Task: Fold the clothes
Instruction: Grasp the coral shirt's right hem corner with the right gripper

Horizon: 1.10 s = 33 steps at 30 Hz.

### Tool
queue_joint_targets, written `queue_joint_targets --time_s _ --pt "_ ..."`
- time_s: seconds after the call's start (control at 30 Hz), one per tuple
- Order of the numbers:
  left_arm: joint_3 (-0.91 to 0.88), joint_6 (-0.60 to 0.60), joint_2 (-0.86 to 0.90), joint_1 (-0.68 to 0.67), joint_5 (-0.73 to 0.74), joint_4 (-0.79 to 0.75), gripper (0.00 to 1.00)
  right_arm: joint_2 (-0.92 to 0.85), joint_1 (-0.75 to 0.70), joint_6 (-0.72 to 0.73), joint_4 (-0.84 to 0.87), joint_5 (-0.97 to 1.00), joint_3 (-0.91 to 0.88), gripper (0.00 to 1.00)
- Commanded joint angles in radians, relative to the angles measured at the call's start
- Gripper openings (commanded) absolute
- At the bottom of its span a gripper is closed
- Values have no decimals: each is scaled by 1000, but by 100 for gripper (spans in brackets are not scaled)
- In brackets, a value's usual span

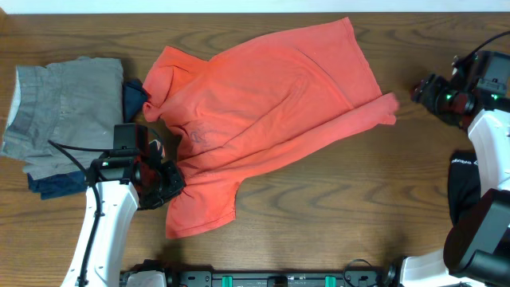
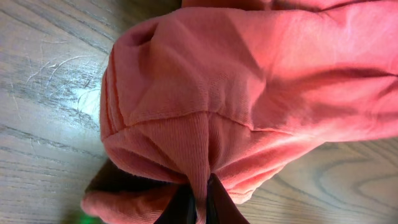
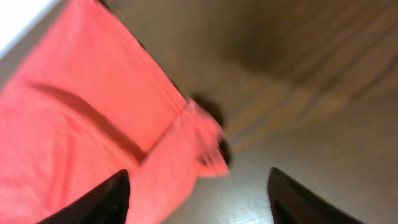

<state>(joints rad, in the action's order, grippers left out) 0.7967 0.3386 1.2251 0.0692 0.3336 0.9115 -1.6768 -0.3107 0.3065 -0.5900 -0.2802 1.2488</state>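
Note:
I need to lower my right gripper to the left in the overhead view onto the shirt's folded hem corner (image 1: 389, 108) (image 3: 208, 146), since it sticks out over bare tabletop.
A coral-red T-shirt (image 1: 263, 104) lies crumpled across the middle of the wooden table, a faint print showing through near its left part. My left gripper (image 1: 169, 182) is shut on a fold of the shirt at its lower left; the left wrist view shows the pinched cloth (image 2: 200, 155) between the dark fingers (image 2: 198, 208). My right gripper (image 1: 420, 90) is open and empty at the right, just off the shirt's right corner (image 1: 386, 108). In the right wrist view the fingers (image 3: 199, 196) are wide apart with the shirt's corner (image 3: 199, 140) ahead of them. A black garment shows at the right edge.
A folded grey garment (image 1: 60, 112) lies at the left, on top of a dark blue one (image 1: 56, 185) that also pokes out beside the shirt (image 1: 133, 97). The table's far edge runs along the top.

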Motion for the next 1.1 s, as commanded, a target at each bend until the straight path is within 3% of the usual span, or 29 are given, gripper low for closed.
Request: queue_joint_targets --time_s 0.0,0.13,0.27,0.3,0.63,1.07 --pt "2 -16 -1 -3 -12 5 6 -11 23 -57 -45 40 -37 71" --pt "2 -16 -1 -3 -12 5 6 -11 23 -57 -64 137 -110 69" --pt "2 -16 -1 -3 -12 5 6 -11 23 -55 11 149 -190 48" --pt "2 -16 -1 -3 -12 5 6 -11 23 -48 38 149 -203 47" --pt "2 -12 -1 -3 -12 5 6 -13 24 57 398 37 -354 46" --pt "2 -12 -1 -3 -12 9 6 -223 24 151 607 -181 -330 54"
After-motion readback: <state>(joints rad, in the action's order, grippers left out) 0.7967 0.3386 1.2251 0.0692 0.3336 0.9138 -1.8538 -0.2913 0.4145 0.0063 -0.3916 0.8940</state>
